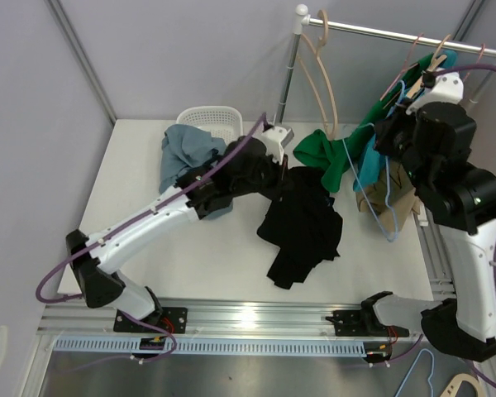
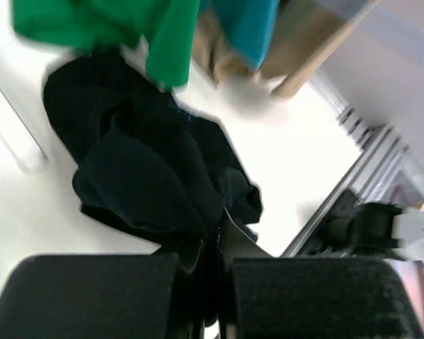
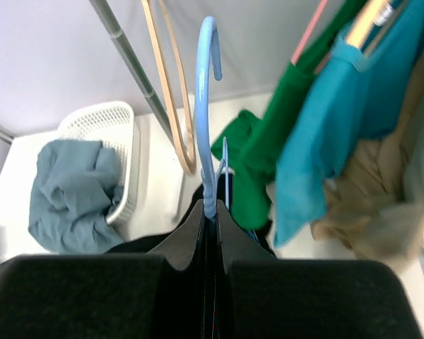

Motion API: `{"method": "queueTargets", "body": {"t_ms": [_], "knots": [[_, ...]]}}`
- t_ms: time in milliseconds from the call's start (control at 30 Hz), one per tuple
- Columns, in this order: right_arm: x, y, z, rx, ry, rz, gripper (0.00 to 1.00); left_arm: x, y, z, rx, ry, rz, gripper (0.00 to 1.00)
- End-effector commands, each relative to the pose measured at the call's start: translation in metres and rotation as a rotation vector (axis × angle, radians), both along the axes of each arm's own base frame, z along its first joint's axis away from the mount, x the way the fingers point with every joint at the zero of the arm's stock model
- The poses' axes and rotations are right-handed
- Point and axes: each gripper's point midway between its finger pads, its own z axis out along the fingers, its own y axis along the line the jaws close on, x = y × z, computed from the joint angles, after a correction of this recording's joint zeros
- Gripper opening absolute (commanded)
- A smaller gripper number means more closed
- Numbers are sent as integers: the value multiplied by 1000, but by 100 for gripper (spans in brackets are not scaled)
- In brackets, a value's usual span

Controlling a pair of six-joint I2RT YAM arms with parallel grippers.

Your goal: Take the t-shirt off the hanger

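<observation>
The right gripper moves outward and left in the top view next, since the t-shirt [image 1: 302, 223] is off. It then releases the light blue hanger's hook on the rack's bar [image 1: 341, 27] beside the wooden hanger.
The black t-shirt [image 1: 302, 223] lies crumpled on the white table [image 1: 132, 178], off the hanger. My left gripper [image 1: 269, 178] is shut on its upper edge; in the left wrist view the dark cloth [image 2: 141, 162] runs into the closed left gripper [image 2: 215, 247]. My right gripper [image 1: 388, 136] is shut on the light blue hanger [image 1: 372, 207], which hangs bare beside the clothes rack. In the right wrist view the hanger's hook [image 3: 206, 92] rises straight up out of the closed right gripper [image 3: 212, 215].
A white basket [image 1: 211, 122] and a grey-blue cloth [image 1: 186, 153] sit at the back left. Green [image 1: 326, 153], teal [image 1: 368, 161] and tan [image 1: 393, 203] garments hang from the rail [image 1: 397, 35] at the right. A wooden hanger [image 1: 322, 66] hangs on the rail.
</observation>
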Motion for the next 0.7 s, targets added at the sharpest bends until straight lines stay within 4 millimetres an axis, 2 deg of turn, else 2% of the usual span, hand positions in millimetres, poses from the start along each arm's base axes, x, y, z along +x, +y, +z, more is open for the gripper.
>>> {"method": "queueTargets", "body": {"t_ms": [0,33,100,133,167,200,233,267,300,333,367,400,433,467,500,533,567,633,667], "knots": [[38,13,15,5,-75,-9,0,-12,28,82,-43,-110,-12,1],[47,18,14,4,-75,-7,0,-10,40,115,-81,-170,21,1],[59,20,21,15,-101,-17,0,-5,58,125,-75,-174,41,1],[66,22,26,20,-111,-19,0,-5,64,162,-133,-217,31,1],[69,23,32,26,-125,-20,0,-2,68,167,-132,-210,34,1],[73,24,36,26,-136,-21,0,7,83,162,-88,-175,65,1],[80,26,44,29,-154,-27,0,12,89,204,-150,-244,76,1],[84,26,49,27,-167,-32,0,19,93,209,-147,-250,93,1],[89,26,52,14,-177,-36,0,34,106,214,-148,-263,142,1],[92,23,56,9,-189,-61,0,37,113,244,-211,-324,151,1],[99,24,61,8,-207,-68,0,47,113,249,-233,-335,156,1],[102,22,64,0,-222,-79,0,65,123,270,-296,-398,190,1],[106,21,66,4,-237,-92,0,72,126,280,-326,-429,192,1],[114,20,70,17,-270,-100,0,91,134,283,-338,-450,218,1],[118,20,71,24,-284,-96,0,101,138,291,-357,-480,235,1],[122,22,73,36,-300,-83,0,109,145,311,-404,-545,252,1],[128,18,79,51,-329,-89,0,126,161,317,-411,-581,311,1],[141,20,78,55,-338,-80,0,146,176,328,-434,-651,368,1],[147,19,83,59,-364,-67,0,152,193,354,-478,-760,401,1]]}}
